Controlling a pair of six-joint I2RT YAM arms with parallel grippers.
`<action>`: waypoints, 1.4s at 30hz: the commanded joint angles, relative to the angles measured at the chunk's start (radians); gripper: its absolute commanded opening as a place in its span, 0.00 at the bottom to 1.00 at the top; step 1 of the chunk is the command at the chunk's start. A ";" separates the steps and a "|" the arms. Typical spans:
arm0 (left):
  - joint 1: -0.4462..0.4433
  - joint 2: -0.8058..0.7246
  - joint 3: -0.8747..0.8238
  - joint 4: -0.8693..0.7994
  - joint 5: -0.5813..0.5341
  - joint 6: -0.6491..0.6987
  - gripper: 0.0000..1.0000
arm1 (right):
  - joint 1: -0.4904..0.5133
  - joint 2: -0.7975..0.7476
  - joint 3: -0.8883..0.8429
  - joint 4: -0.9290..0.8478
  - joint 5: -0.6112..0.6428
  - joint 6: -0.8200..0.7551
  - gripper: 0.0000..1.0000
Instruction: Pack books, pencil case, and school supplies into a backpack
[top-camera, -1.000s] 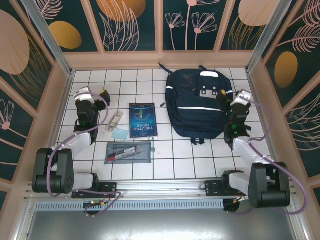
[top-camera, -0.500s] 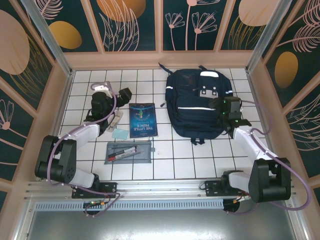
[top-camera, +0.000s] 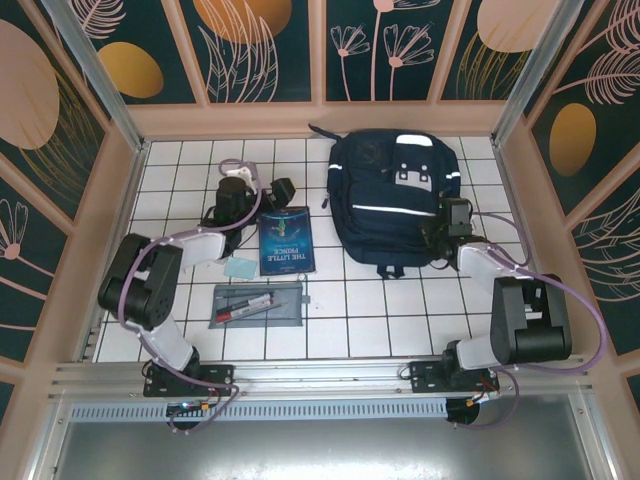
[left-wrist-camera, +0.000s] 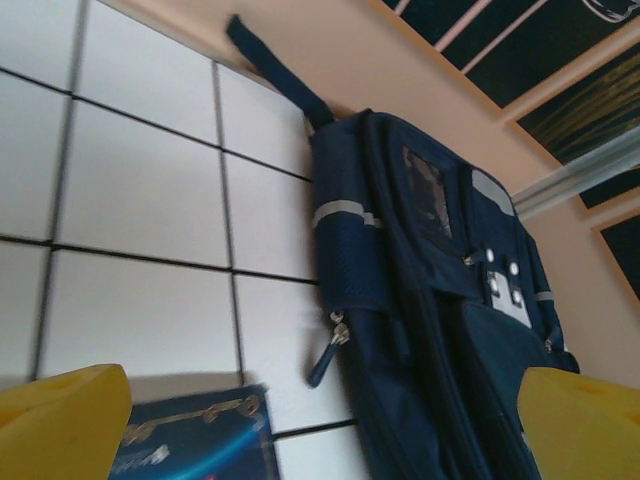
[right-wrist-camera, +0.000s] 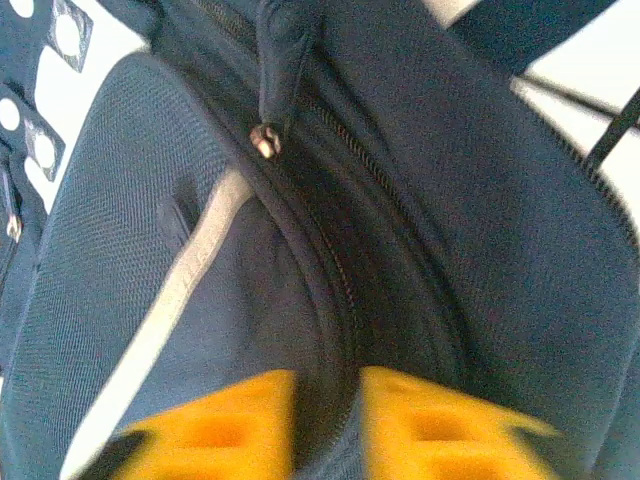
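Observation:
The robot will move its left gripper past the blue book (top-camera: 286, 240) to the backpack's side pocket by the zipper pull, since bare floor still lies between the gripper's open fingers and that fabric.
The navy backpack (top-camera: 385, 190) lies flat at the back right, its grey-white patch (top-camera: 414, 172) facing up. My right gripper (top-camera: 438, 236) sits at its near right edge; in the right wrist view its yellow fingers (right-wrist-camera: 235, 425) are shut on a fold of backpack fabric (right-wrist-camera: 330, 300) beside a zipper. My left gripper (top-camera: 272, 192) hovers open above the top edge of the blue book (top-camera: 286, 240), facing the backpack's left side (left-wrist-camera: 440, 300) and a zipper pull (left-wrist-camera: 328, 355). The grey pencil case (top-camera: 258, 303) with its red and black pens lies near the front. A pale blue-green square (top-camera: 240, 268) rests left of the book.
White tiled floor (top-camera: 330, 320) with a peach wall (top-camera: 320, 120) behind and walls on both sides. A dark strap (left-wrist-camera: 275, 65) of the backpack trails toward the back wall. A metal rail (top-camera: 320, 385) runs along the near edge by the arm bases.
My right gripper moved in onto the backpack's right edge and shut on its fabric; the backpack shifted slightly back and left. My left arm swung right, from the supplies toward the book.

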 joint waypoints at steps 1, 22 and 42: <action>-0.037 0.100 0.127 0.010 0.059 -0.013 0.99 | -0.081 -0.033 -0.021 -0.016 0.083 -0.168 0.00; -0.222 0.604 0.625 -0.211 0.028 -0.248 0.90 | -0.270 0.262 0.190 0.005 -0.099 -0.620 0.00; -0.232 0.432 0.382 0.047 0.032 -0.371 0.00 | -0.160 0.420 0.467 -0.022 -0.158 -0.686 0.00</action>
